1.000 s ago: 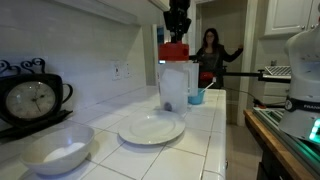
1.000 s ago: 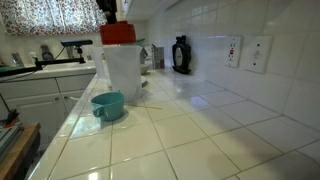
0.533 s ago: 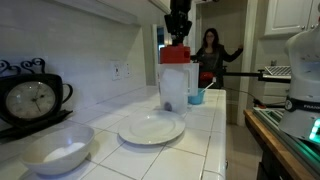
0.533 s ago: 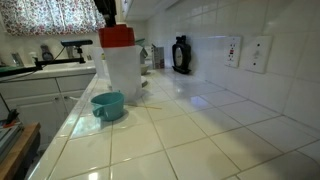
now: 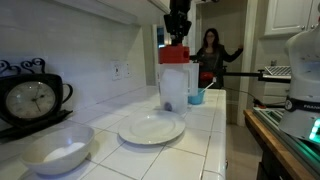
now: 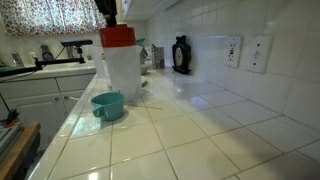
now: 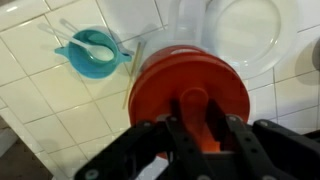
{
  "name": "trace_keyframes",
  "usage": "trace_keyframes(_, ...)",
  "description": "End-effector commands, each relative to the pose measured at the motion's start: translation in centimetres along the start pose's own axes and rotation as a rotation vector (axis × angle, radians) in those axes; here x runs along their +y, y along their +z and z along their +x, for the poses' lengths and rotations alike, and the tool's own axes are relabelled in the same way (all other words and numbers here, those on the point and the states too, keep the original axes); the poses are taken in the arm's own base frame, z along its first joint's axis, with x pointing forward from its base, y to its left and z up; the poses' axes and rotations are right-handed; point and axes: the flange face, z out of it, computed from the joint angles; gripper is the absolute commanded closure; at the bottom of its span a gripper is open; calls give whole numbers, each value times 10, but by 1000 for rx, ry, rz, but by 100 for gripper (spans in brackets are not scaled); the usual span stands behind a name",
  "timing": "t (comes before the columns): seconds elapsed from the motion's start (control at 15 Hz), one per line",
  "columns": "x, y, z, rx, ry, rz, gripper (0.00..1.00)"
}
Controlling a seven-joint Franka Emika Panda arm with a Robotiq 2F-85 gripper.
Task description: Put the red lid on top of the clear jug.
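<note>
My gripper has the lid over the jug, so it should move down slightly toward the clear jug's top, directly below it, and release the centre knob.
The red lid (image 5: 175,53) sits on top of the clear jug (image 5: 176,84) on the tiled counter; both also show in the other exterior view, the lid (image 6: 117,36) on the jug (image 6: 123,72). My gripper (image 5: 178,35) comes down from above and its fingers close on the lid's raised centre. In the wrist view the red lid (image 7: 160,88) fills the middle and hides the jug; my gripper (image 7: 195,128) is shut on the centre knob.
A small blue cup (image 6: 108,104) with a spoon stands beside the jug (image 7: 94,50). A white plate (image 5: 151,128) and a white bowl (image 5: 58,148) lie on the counter. A clock (image 5: 32,100) stands by the wall. A person (image 5: 211,52) stands behind.
The lid has come down slightly onto the jug's rim; the last half second shows no movement.
</note>
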Motion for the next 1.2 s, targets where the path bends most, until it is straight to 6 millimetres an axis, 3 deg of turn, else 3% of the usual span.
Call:
trace_keyframes(0.0, -2, 0, 3, 11, 7, 12, 92)
trace_keyframes(0.87, -9, 19, 5, -11, -4, -6, 92)
trace_keyframes(0.93, -9, 19, 4, -15, -8, -12, 45)
trace_keyframes(1.0, -10, 18, 2, -10, -10, -11, 44)
trace_keyframes(1.13, -11, 15, 0, -1, -17, -15, 31)
